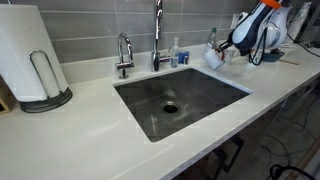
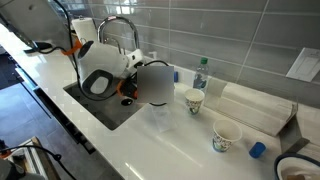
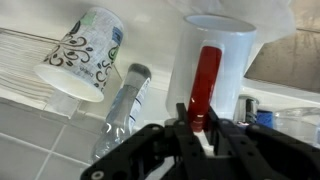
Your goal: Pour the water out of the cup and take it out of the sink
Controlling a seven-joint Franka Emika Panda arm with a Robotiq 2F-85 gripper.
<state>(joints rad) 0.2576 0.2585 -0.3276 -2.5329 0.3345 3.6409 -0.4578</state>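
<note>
The tilted cup should be turned upright next by the robot's gripper and lowered onto the counter (image 1: 222, 71) beside the sink.
A white cup (image 3: 220, 50) with a red handle (image 3: 205, 75) sits between my gripper's (image 3: 203, 122) black fingers, which are closed on the handle. In an exterior view the gripper (image 1: 222, 52) holds the cup (image 1: 214, 58) over the white counter beside the sink (image 1: 180, 100), outside the basin. In an exterior view most of the cup is in plain view. I cannot tell whether the cup touches the counter. No water shows.
A patterned paper cup (image 3: 85, 55) (image 2: 195, 100) and a clear plastic bottle (image 3: 125, 105) (image 2: 200, 72) stand close by against the tiled wall. Another patterned cup (image 2: 227, 135) stands farther along. The faucet (image 1: 157, 35) stands behind the sink and a paper towel holder (image 1: 35, 65) beside it.
</note>
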